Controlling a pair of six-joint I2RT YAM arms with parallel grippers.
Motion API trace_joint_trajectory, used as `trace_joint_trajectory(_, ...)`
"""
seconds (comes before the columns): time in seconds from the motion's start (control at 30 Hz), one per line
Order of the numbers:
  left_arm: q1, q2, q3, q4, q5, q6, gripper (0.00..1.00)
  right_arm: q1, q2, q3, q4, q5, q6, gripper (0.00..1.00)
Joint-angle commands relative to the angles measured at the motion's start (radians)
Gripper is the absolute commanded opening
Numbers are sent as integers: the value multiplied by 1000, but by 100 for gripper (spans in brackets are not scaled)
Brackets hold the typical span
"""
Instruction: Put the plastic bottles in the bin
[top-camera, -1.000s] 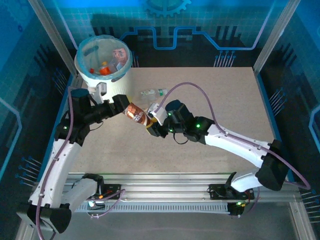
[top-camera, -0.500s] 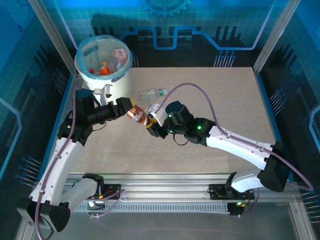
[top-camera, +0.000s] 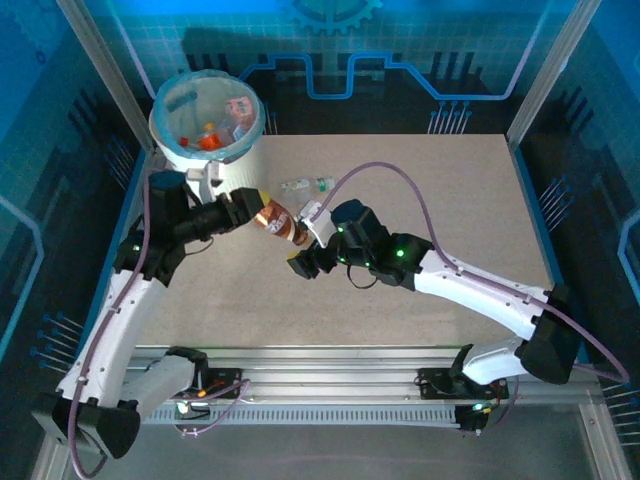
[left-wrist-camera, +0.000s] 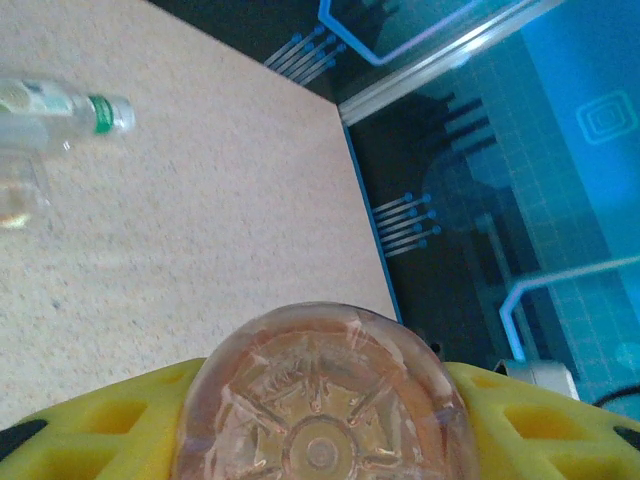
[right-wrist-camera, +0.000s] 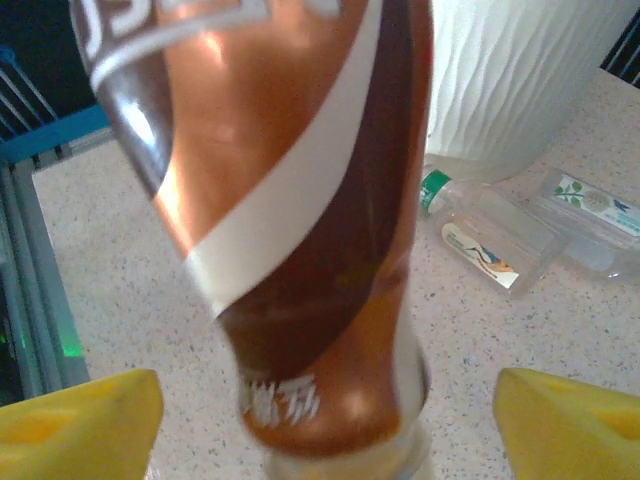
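Observation:
I should lift my left gripper outward over the white bin's opening and let go of the brown-labelled bottle there, because that opening lies outward of my gripper.
A plastic bottle with an orange-brown label (top-camera: 272, 218) hangs above the table between both arms. My left gripper (top-camera: 250, 211) is shut on its base end, and the yellow fingers (left-wrist-camera: 110, 420) press both sides of the clear base (left-wrist-camera: 320, 400). My right gripper (top-camera: 303, 243) is at the neck end and stands open; its yellow fingertips (right-wrist-camera: 80, 420) are wide apart, clear of the bottle (right-wrist-camera: 290, 200). The white bin (top-camera: 207, 140) stands at the back left with several bottles inside. A clear bottle with a green cap (top-camera: 306, 185) lies on the table beside the bin.
In the right wrist view two clear bottles (right-wrist-camera: 490, 235) (right-wrist-camera: 590, 215) lie at the foot of the bin wall (right-wrist-camera: 520, 80). Cage posts and blue panels ring the table (top-camera: 430, 210). The green-capped bottle (left-wrist-camera: 50, 115) lies beyond the left gripper.
My right gripper has opened and let go of the bottle's neck end. My left gripper has closed on the base, and the bottle has shifted slightly towards the bin.

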Motion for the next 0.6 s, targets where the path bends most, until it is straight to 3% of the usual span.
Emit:
trace_joint_trajectory(0.0, 7, 42, 132, -29, -93, 65, 48, 11, -8, 81, -25, 67, 17, 92)
trace_joint_trajectory(0.33, 94, 268, 539, -91, -250, 219, 48, 7, -8, 171, -60, 140, 43, 98)
trace_joint_trajectory(0.57, 167, 436, 790, -125, -321, 277, 48, -22, 51, 253, -105, 98, 28, 99)
